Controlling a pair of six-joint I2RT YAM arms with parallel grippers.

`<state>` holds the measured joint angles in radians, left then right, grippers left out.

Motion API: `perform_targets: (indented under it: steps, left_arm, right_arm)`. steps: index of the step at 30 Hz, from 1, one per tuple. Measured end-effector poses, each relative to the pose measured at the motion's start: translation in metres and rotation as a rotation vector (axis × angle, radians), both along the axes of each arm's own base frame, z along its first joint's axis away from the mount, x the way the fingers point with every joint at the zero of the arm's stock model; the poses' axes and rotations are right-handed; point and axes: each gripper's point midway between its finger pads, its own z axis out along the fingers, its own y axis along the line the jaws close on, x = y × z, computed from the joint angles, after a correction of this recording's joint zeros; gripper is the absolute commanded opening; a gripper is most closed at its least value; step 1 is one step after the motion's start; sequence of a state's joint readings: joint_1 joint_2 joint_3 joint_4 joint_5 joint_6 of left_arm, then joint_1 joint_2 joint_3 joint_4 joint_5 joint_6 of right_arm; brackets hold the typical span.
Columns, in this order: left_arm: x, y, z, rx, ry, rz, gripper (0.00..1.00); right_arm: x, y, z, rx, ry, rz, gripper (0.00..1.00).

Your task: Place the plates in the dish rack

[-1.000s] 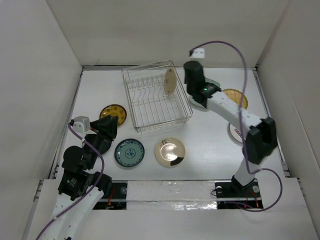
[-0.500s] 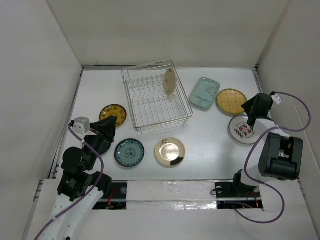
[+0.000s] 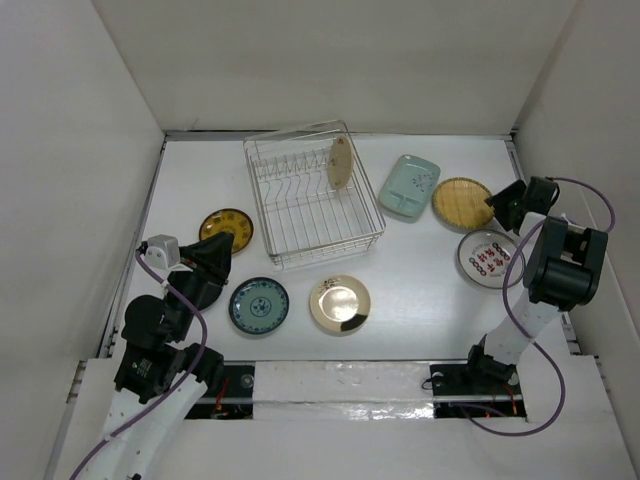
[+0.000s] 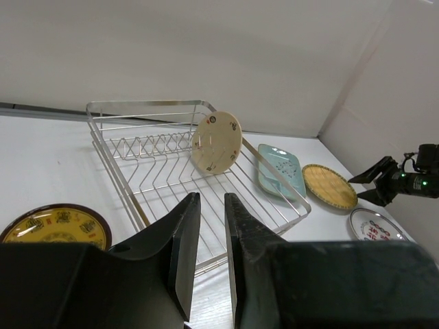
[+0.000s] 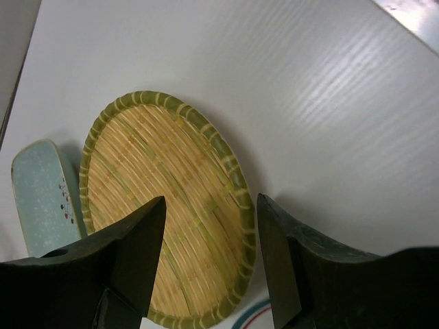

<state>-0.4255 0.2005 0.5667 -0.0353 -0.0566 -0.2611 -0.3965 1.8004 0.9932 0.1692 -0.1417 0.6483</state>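
Note:
I need to ease my right gripper slightly toward the woven plate's middle and close on the woven plate's rim, already between my open fingers.
The silver wire dish rack [image 3: 300, 215] stands at the middle back, with one tan plate [image 3: 340, 162] upright in its prongs. Flat on the table lie a pale green squarish dish [image 3: 409, 186], a woven tan plate [image 3: 462, 201], a white plate with red marks [image 3: 488, 258], a yellow-and-brown plate [image 3: 226, 229], a teal-patterned plate [image 3: 259, 305] and a glossy cream plate [image 3: 340, 304]. My right gripper [image 5: 211, 199] is open, its jaws either side of the woven plate's [image 5: 164, 205] right rim. My left gripper [image 4: 211, 195] hovers before the rack [image 4: 171, 157], with a narrow gap and nothing between its jaws.
White walls close in the table on the left, back and right. The right arm's elbow [image 3: 565, 265] rises beside the right wall, over the white plate's edge. The left arm [image 3: 165, 320] sits at the near left, beside the teal plate.
The right arm has moved away from above the pale green dish, swung to the right side and opened its jaws at the woven plate. The left arm has barely moved.

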Motion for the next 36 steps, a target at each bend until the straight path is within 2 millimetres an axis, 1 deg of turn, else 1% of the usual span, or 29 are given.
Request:
perform_targets:
  steps: [3, 5, 9, 10, 12, 13, 14, 15, 19, 22, 24, 26, 28, 30, 31, 32, 33, 34, 36]
  left_arm:
    - [0.000, 0.000, 0.000, 0.000, 0.000, 0.000, 0.18]
    - [0.000, 0.000, 0.000, 0.000, 0.000, 0.000, 0.18]
    - [0.001, 0.000, -0.001, 0.001, 0.003, 0.000, 0.18]
    - [0.001, 0.000, -0.001, 0.002, 0.005, 0.000, 0.18]
    - [0.001, -0.001, -0.001, 0.003, 0.006, 0.000, 0.18]
    - [0.001, -0.001, -0.001, 0.003, 0.006, 0.000, 0.18]
    - [0.001, -0.001, -0.001, 0.003, 0.006, 0.000, 0.18]
    - [0.001, 0.000, -0.001, 0.003, 0.006, 0.001, 0.18]
    - [0.001, 0.000, -0.001, 0.003, 0.006, 0.001, 0.18]
    - [0.001, 0.000, -0.001, 0.003, 0.006, 0.001, 0.18]
    - [0.001, 0.000, -0.001, 0.003, 0.006, 0.001, 0.18]
    - [0.001, 0.000, -0.001, 0.003, 0.006, 0.001, 0.18]
    - [0.001, 0.000, -0.001, 0.003, 0.006, 0.001, 0.18]
    - [0.001, 0.000, -0.001, 0.003, 0.006, 0.001, 0.18]
    - [0.001, 0.000, -0.001, 0.003, 0.006, 0.001, 0.18]
    - [0.001, 0.000, -0.001, 0.003, 0.006, 0.001, 0.18]
    - [0.001, 0.000, -0.001, 0.003, 0.006, 0.001, 0.18]
    - [0.001, 0.000, -0.001, 0.003, 0.006, 0.001, 0.18]
    - [0.001, 0.000, -0.001, 0.003, 0.006, 0.001, 0.18]
  right_arm:
    - [0.012, 0.005, -0.011, 0.042, 0.010, 0.051, 0.61]
    - [0.014, 0.008, -0.021, 0.077, 0.020, 0.077, 0.59]
    - [0.015, 0.009, -0.021, 0.117, 0.009, 0.099, 0.55]
    - [0.014, 0.009, -0.021, 0.126, 0.007, 0.103, 0.44]
    - [0.012, 0.009, -0.022, 0.141, 0.014, 0.109, 0.36]
    - [0.010, 0.009, -0.023, 0.151, 0.018, 0.106, 0.22]
    - [0.009, 0.008, -0.025, 0.155, 0.023, 0.106, 0.16]
    - [0.008, 0.008, -0.025, 0.168, 0.023, 0.102, 0.08]
    - [0.008, 0.002, -0.012, 0.197, -0.021, 0.074, 0.00]
    - [-0.005, -0.002, -0.002, 0.163, -0.019, 0.025, 0.00]
    - [-0.016, -0.006, 0.012, 0.123, -0.026, -0.014, 0.00]
    - [-0.024, -0.009, 0.033, 0.074, -0.050, -0.049, 0.00]
    - [-0.029, -0.012, 0.062, 0.006, -0.093, -0.079, 0.00]
    - [-0.029, -0.005, 0.099, -0.077, -0.154, -0.081, 0.00]
    - [-0.028, 0.004, 0.117, -0.118, -0.186, -0.071, 0.00]
    - [-0.024, 0.020, 0.139, -0.169, -0.221, -0.044, 0.00]
    - [-0.021, 0.034, 0.156, -0.209, -0.247, -0.016, 0.00]
    - [-0.016, 0.053, 0.174, -0.250, -0.273, 0.016, 0.00]
    - [-0.005, 0.097, 0.211, -0.323, -0.334, 0.098, 0.00]
